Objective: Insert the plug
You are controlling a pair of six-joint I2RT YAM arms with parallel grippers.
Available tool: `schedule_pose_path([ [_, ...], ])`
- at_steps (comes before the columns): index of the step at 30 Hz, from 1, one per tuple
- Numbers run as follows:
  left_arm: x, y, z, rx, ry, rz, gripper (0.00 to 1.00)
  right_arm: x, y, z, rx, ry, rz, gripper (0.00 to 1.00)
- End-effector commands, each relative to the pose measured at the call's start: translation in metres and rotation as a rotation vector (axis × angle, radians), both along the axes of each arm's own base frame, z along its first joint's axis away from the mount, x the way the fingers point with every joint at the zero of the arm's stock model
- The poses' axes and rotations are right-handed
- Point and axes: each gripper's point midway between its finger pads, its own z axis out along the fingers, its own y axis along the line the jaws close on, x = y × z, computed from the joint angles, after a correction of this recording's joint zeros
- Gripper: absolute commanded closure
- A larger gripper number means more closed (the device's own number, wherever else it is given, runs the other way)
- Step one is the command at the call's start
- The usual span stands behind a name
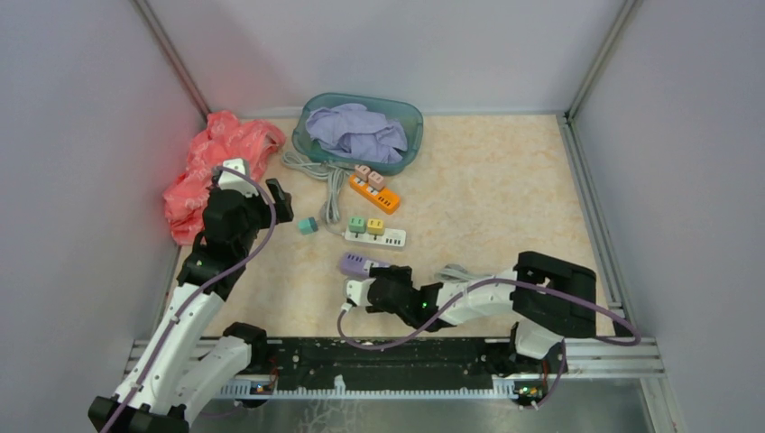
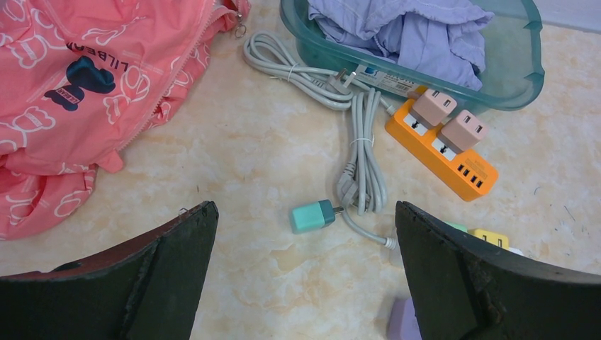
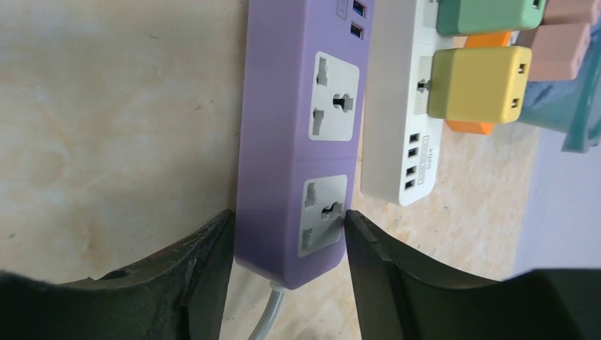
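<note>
My left gripper lowers toward the right in the top view next, turning onto the teal plug's long sides, since its pins point toward one finger.
A teal plug [image 1: 308, 225] lies loose on the table, its prongs pointing at a grey cable coil; in the left wrist view the plug [image 2: 312, 216] sits between and beyond my fingers. My left gripper [image 1: 280, 203] is open and empty above it [image 2: 305, 207]. A purple power strip [image 1: 361, 264] lies near the table's front with free sockets [image 3: 298, 142]. My right gripper [image 1: 383, 278] is shut on the strip's cable end [image 3: 289, 219], one finger on each long side.
A white strip [image 1: 374, 236] holds a green and a yellow plug. An orange strip [image 1: 373, 191] holds two pink plugs. A teal basin [image 1: 410, 117] with lilac cloth stands at the back. A pink garment [image 1: 212, 158] lies at the left wall. Grey cable [image 1: 317, 171] is coiled by the basin.
</note>
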Motion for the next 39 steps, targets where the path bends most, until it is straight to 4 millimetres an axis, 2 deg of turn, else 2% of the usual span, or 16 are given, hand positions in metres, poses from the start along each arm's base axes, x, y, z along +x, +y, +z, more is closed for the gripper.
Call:
schedule_pose_path([
  [1,0.000,0.000,0.007,-0.007,-0.022,-0.008,0.00,-0.019,0.016,0.020,0.097,0.107,0.024,0.40],
  [5,0.001,-0.002,0.007,-0.010,-0.019,-0.017,0.00,-0.025,0.018,0.028,0.126,0.153,0.031,0.30],
  [10,0.002,-0.005,0.002,-0.016,-0.002,-0.029,0.00,-0.028,0.025,0.041,0.166,0.216,0.024,0.27],
  [15,0.008,-0.011,-0.013,-0.025,0.066,-0.038,0.00,-0.019,0.025,0.064,0.268,0.245,-0.013,0.23],
  [21,0.019,-0.025,-0.047,-0.047,0.212,-0.067,0.00,0.002,0.015,0.088,0.413,0.237,-0.100,0.16],
  [26,0.030,-0.035,-0.074,-0.029,0.337,-0.115,0.00,0.013,0.008,0.100,0.513,0.212,-0.146,0.13],
  [35,0.050,-0.046,-0.115,0.173,0.581,-0.299,0.03,0.017,-0.003,0.104,0.583,0.160,-0.153,0.12],
  [39,0.056,-0.047,-0.128,0.222,0.629,-0.348,0.04,0.016,-0.004,0.108,0.602,0.149,-0.142,0.12],
])
